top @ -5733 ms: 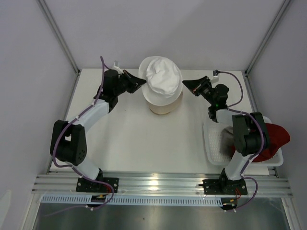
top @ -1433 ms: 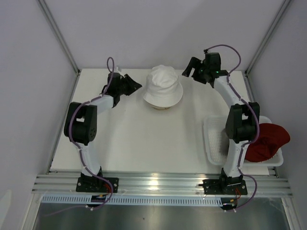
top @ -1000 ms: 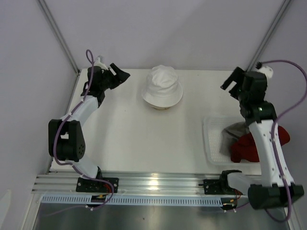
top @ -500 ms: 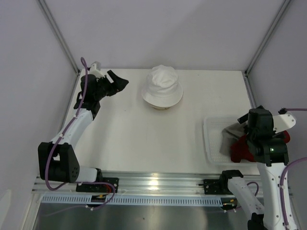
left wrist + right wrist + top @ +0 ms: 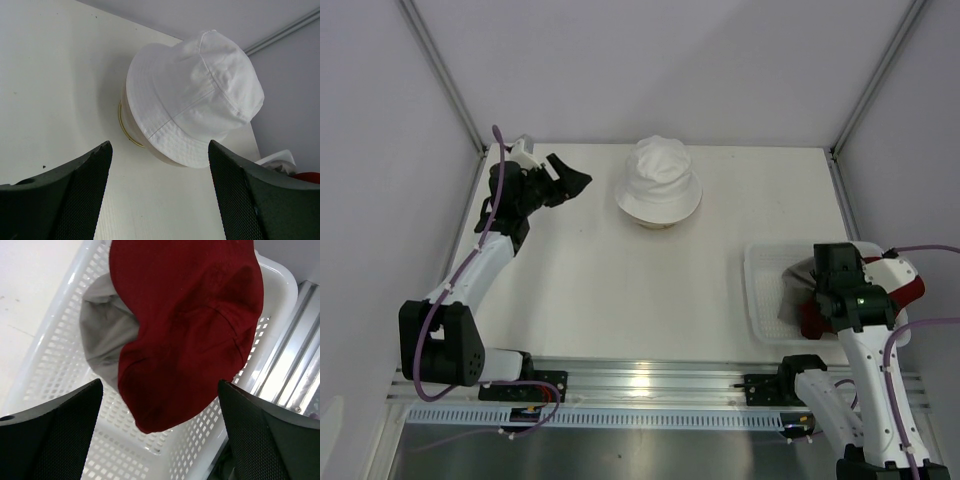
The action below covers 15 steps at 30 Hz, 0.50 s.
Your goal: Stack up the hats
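Note:
My right gripper should next lower its open fingers onto the dark red hat's narrow end. That end is below, and its cloth lies beneath the gap between my fingers.
A cream-white hat sits crown up on a gold wire-ring stand at the back middle of the table. My left gripper hovers open to its left and points at it, the white hat well ahead of the empty jaws. In the white mesh basket at the right lie a dark red hat and, partly under it, a grey hat. My right gripper hangs wide open above the red hat, apart from it. From above, the right wrist hides most of both hats.
The basket's rim stands near the table's right edge, with the aluminium rail just beyond it. Grey enclosure walls and metal posts close in the back and sides.
My right arm has swung from the back right of the table down over the basket and now points down at the red hat. The left gripper moved back from the white hat and opened.

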Available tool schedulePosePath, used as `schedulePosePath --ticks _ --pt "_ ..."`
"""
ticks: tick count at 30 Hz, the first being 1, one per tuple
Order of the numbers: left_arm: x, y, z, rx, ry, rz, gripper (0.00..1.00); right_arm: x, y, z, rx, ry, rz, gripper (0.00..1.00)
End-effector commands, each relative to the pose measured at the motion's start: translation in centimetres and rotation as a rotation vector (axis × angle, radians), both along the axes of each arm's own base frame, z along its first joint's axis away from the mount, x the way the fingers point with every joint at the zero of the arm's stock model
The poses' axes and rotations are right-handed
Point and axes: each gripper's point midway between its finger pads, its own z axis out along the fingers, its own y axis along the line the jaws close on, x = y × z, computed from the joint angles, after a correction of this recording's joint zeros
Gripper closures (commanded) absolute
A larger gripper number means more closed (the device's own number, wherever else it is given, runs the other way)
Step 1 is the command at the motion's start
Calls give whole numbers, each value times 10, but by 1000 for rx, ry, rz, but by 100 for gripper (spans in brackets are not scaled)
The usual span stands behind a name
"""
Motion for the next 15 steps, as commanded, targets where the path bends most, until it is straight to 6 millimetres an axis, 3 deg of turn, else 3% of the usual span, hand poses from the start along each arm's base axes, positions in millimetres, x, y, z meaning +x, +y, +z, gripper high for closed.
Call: schedulePosePath --ticks 1,7,15 --pt "0 -6 12 -8 -48 -31 20 6 -13 1 -72 -36 -60 1" --pt "-1 -8 13 -7 -52 -46 20 39 -6 -6 -70 -58 20 6" --pt "-1 -5 15 12 -47 -34 20 43 -6 -20 -88 -4 50 36"
